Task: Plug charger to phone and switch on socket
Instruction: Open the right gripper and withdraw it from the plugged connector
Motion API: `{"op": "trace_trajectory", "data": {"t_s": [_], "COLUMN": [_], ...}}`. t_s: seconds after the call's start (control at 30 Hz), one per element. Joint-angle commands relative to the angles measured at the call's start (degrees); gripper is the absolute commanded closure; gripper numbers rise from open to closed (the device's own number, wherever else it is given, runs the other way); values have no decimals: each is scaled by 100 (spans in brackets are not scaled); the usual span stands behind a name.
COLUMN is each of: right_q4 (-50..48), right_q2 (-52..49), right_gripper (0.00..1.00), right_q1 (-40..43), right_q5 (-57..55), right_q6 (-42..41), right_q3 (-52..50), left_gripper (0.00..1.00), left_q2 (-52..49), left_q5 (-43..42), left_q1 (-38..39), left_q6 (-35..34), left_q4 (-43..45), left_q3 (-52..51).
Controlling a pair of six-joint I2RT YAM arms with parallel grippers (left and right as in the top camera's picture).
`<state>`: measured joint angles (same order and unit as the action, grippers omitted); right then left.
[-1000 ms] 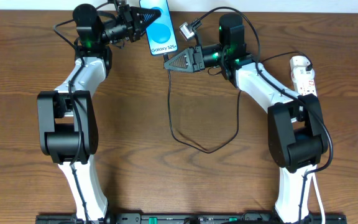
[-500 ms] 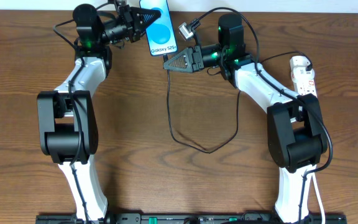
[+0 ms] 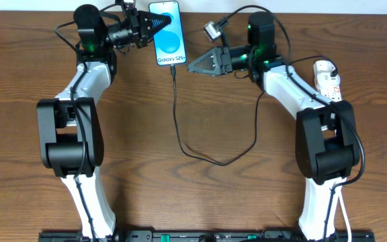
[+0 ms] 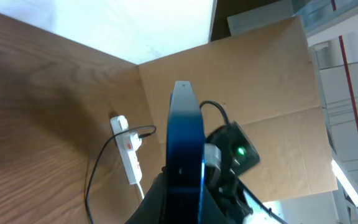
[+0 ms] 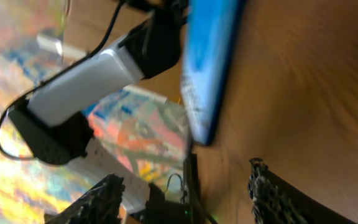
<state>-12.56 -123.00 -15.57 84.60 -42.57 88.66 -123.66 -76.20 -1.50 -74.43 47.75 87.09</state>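
My left gripper moves down and back to the bare tabletop (image 3: 156, 111) beside the cable next and releases the phone, since its lower end holds the plug.
The phone (image 3: 166, 39), blue screen up, is at the table's far edge, and my left gripper (image 3: 158, 25) is shut on its upper left side. In the left wrist view the phone (image 4: 185, 137) stands edge-on between the jaws of my left gripper (image 4: 183, 200). The charger (image 3: 178, 114) runs straight down from the phone's lower end, where its plug (image 3: 173, 66) sits against the port. My right gripper (image 3: 191, 66) is open just right of the plug and touches nothing. Its spread fingers (image 5: 101, 199) are clear of the phone (image 5: 209, 68). The socket (image 3: 328, 80) lies far right.
The cable's slack loops across mid-table (image 3: 217, 161) and rises toward the right arm (image 3: 284, 84). The socket (image 4: 128, 149) with its white cord also shows in the left wrist view. A cardboard panel (image 4: 260, 93) stands beyond the table's edge.
My right gripper has opened, let go of the plug and drawn back to the right. The phone and left gripper shifted slightly left. The cable now hangs from the phone's lower end.
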Motion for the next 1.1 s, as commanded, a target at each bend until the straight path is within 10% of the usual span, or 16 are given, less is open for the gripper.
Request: {"op": "trace_trajectory", "data": {"t_s": [0.0, 0.47, 1.07], "right_q4": [625, 3283, 5652], "right_q2": [7, 122, 1318], "right_gripper": [34, 30, 13], "right_q1": [166, 245, 240], "right_q5": [-479, -2544, -4940], "right_q6": [741, 2544, 4002], "right_q3": [44, 50, 57], "left_gripper": [93, 93, 93], "left_q2": [203, 201, 201], "left_q5": [-258, -190, 2002], "left_q1": [-20, -4, 52], "left_q6": [428, 2883, 5574], "left_q4": [-323, -3373, -7429], "left_q3": [-74, -107, -107]}}
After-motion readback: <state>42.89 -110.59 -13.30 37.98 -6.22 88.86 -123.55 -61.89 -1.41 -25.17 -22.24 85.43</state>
